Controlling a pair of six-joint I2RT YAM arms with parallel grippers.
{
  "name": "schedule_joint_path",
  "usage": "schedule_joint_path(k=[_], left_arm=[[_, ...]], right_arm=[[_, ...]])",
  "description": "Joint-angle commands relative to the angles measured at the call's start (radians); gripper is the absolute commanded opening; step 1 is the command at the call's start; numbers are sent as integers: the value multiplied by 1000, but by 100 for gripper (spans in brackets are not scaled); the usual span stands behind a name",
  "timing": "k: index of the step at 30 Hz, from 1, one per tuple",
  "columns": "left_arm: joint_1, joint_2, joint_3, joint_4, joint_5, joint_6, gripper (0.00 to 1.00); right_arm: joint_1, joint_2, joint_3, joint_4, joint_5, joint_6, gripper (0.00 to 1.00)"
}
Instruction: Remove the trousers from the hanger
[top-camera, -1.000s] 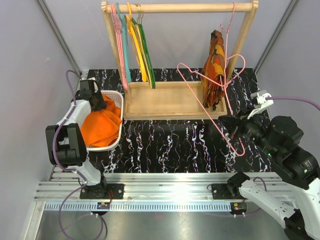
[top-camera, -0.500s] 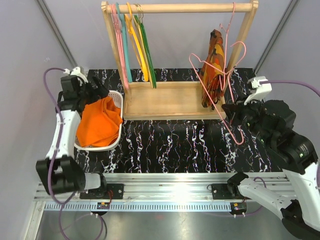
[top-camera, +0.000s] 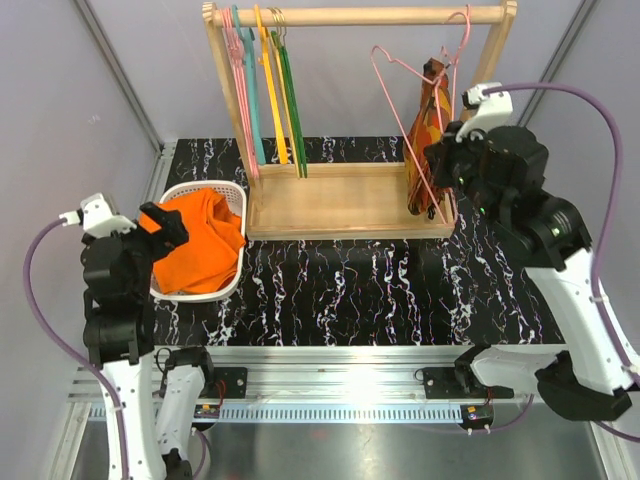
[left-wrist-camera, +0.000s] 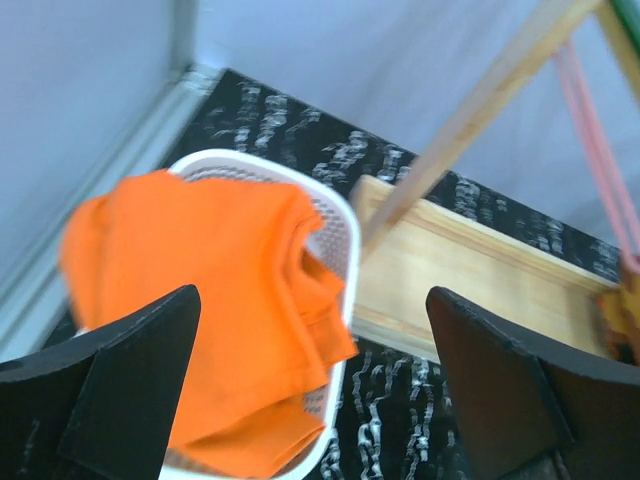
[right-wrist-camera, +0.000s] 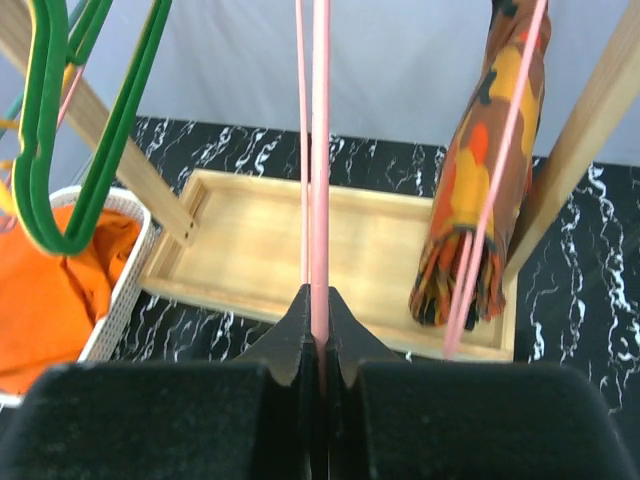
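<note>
Next, my right gripper carries the bare hanger outward, left in the top view, onto the rack bar's empty part (top-camera: 390, 16) and releases it.
The bright orange trousers (top-camera: 200, 252) lie bunched in the white basket (top-camera: 232, 190), free of the hanger. In the left wrist view the trousers (left-wrist-camera: 215, 300) spill over the basket rim (left-wrist-camera: 335, 205). My left gripper (top-camera: 165, 224) hovers open over the basket's left side, and nothing sits between its fingers (left-wrist-camera: 130, 385). The thin pink hanger (top-camera: 399, 122) is bare and raised near the rack's right end. My right gripper (top-camera: 437, 172) is shut on its wire. From the right wrist, the hanger (right-wrist-camera: 320, 150) runs straight up out of the closed gripper (right-wrist-camera: 320, 322).
A wooden rack (top-camera: 350, 16) with a tray base (top-camera: 340, 200) stands at the back. Pink, teal, yellow and green hangers (top-camera: 265, 90) hang at its left. A camouflage-patterned garment (top-camera: 430, 130) hangs on another pink hanger at its right, close beside my right gripper.
My left gripper opened and drew back toward the near left, leaving the trousers in the basket. The right arm lifted the bare hanger up and back toward the rack.
</note>
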Motion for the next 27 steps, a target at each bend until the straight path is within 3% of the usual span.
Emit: schedule_joint_path(k=[1, 5, 9, 16, 27], left_arm=[[-14, -47, 4, -164, -175, 28, 99], [-17, -173, 70, -276, -145, 60, 99], [-66, -249, 148, -405, -232, 82, 99], [-139, -271, 231, -497, -277, 112, 99], [-176, -274, 277, -531, -260, 123, 99]], right_arm=[[3, 84, 95, 108, 75, -35, 0], [1, 182, 159, 185, 145, -95, 0], [0, 309, 254, 214, 179, -124, 0], [-9, 486, 423, 172, 211, -198, 0], [-25, 534, 386, 150, 196, -140, 13]])
